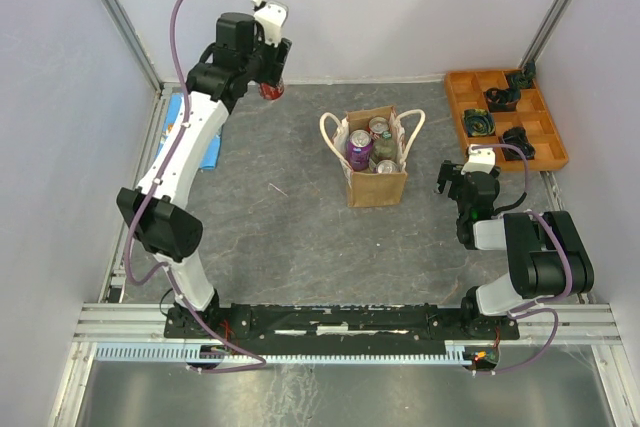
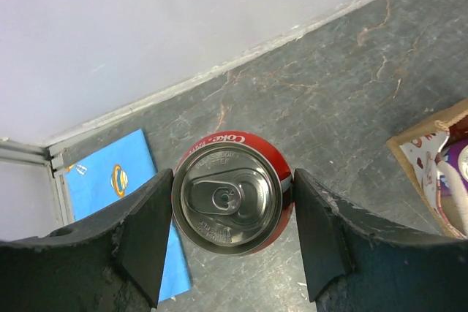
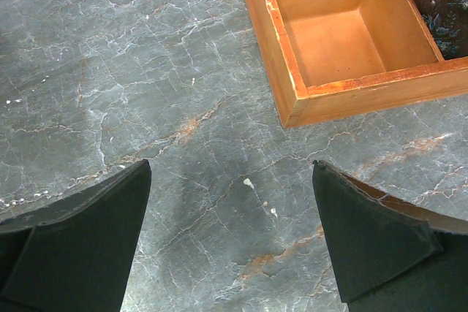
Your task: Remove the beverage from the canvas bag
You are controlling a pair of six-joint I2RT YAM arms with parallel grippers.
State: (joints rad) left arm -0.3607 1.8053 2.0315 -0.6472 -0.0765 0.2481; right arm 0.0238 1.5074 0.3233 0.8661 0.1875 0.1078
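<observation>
I should next lower the red cola can in my left gripper onto the bare tabletop (image 1: 260, 155) next to the blue cloth and let go of it, because that spot is below the gripper.
A red cola can (image 2: 231, 197), the beverage, stands upright between the fingers of my left gripper (image 2: 232, 188), which is shut on its sides. In the top view this gripper (image 1: 271, 88) holds the can at the table's back left, close to the wall and well clear of the canvas bag (image 1: 376, 188). The can is held up in the air, clear of the table. The tan bag with white handles stands mid-table and holds several cans, among them a purple one (image 1: 358, 149). A corner of the bag (image 2: 428, 157) shows in the left wrist view. My right gripper (image 3: 230, 180) is open over bare table.
An orange compartment tray (image 1: 548, 137) with dark items sits at the back right; its corner (image 3: 292, 93) lies just ahead of my right gripper. A blue cloth (image 2: 117, 180) lies flat by the left wall, partly under my left fingers. Metal rails edge the table.
</observation>
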